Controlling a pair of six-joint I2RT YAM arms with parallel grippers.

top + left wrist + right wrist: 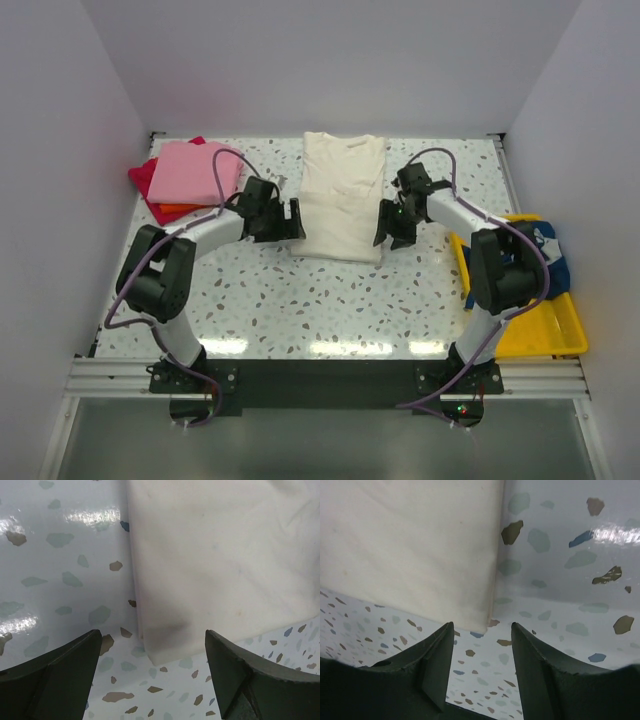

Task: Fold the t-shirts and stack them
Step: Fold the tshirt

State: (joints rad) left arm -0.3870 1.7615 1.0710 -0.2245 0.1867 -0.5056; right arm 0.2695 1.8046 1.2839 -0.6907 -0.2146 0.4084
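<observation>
The t-shirt's corner is below, lined up between my right gripper's spread fingers. I need to lower them next onto the cream t-shirt's near tray-side corner and close.
A cream t-shirt lies folded into a long rectangle at the middle back of the table. My left gripper hovers open beside its near left corner, nothing between the fingers. My right gripper stands open by the near right corner, also empty. A pink t-shirt lies folded on top of red and orange ones at the back left. A navy t-shirt sits bunched in the yellow tray at the right.
The yellow tray sits along the table's right edge beside my right arm. White walls close in the table at the back and both sides. Speckled tabletop stretches in front of the cream shirt.
</observation>
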